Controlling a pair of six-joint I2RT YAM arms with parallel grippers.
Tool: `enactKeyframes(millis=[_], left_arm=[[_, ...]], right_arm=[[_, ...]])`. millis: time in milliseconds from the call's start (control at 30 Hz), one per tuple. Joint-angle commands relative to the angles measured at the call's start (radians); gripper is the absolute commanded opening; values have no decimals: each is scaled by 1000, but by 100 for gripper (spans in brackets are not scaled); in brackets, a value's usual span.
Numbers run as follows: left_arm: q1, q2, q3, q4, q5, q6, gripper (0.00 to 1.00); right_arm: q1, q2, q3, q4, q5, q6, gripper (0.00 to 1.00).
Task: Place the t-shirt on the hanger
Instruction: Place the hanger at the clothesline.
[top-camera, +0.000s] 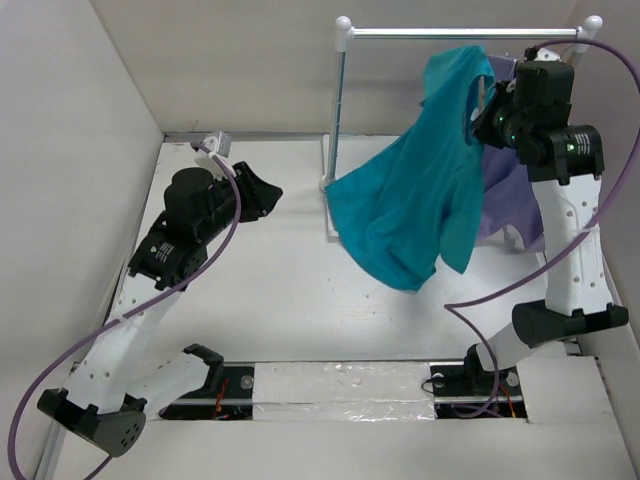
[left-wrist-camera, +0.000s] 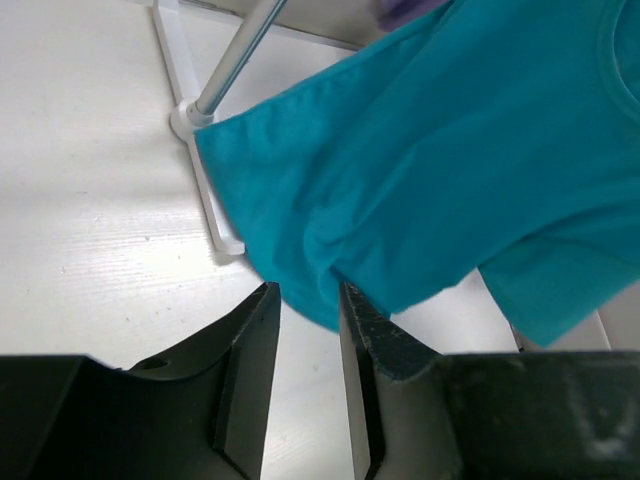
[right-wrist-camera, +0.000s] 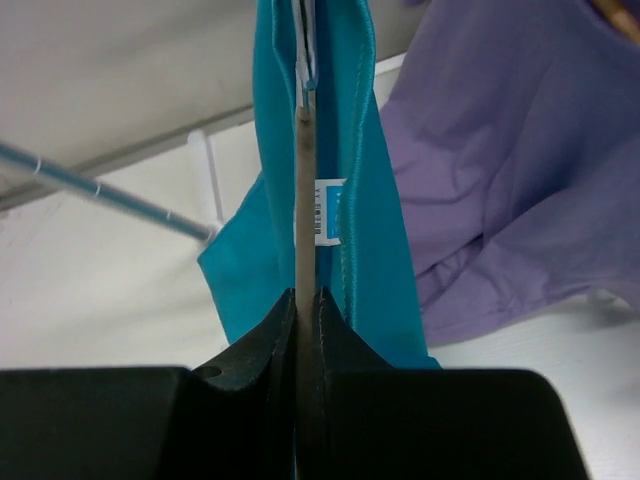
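Observation:
The robot's right gripper will next carry the hanger (right-wrist-camera: 305, 190) outward onto the rack's bar beside the lilac-purple t-shirt, as the hanger runs inside the teal t-shirt but is still off the rack's bar.
The teal t-shirt (top-camera: 410, 200) hangs in the air by its collar in front of the clothes rack, its lower hem drooping toward the table. My right gripper (top-camera: 488, 115) is up at the collar. In the right wrist view the gripper (right-wrist-camera: 305, 295) is shut on the thin light tan bar of the hanger (right-wrist-camera: 305, 190), which runs up inside the teal shirt (right-wrist-camera: 365, 230). My left gripper (top-camera: 268, 195) is open and empty, left of the shirt. In the left wrist view its fingertips (left-wrist-camera: 305, 298) sit just short of the shirt's hanging hem (left-wrist-camera: 420, 170).
A white clothes rack with a metal rail (top-camera: 460, 32) and upright pole (top-camera: 336, 130) stands at the back; its foot (left-wrist-camera: 185, 115) rests on the table. A lilac-purple t-shirt (top-camera: 510, 200) hangs behind the teal one, right of it in the right wrist view (right-wrist-camera: 500, 150). White walls enclose the table.

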Motion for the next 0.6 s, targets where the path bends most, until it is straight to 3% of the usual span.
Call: enactKeyframes(millis=[0,233,567], left_arm=[[-12,-40,28,27,18,29,28],[-31,-40,27,8,-19,84,35],[-31,-13,14,71,-10,75,36]], right_arm=[[-39,32,94,141,-10,-38,0],[-111,170,298,146,-29,-47,0],[-226,299,413,214,-139,-41,0]])
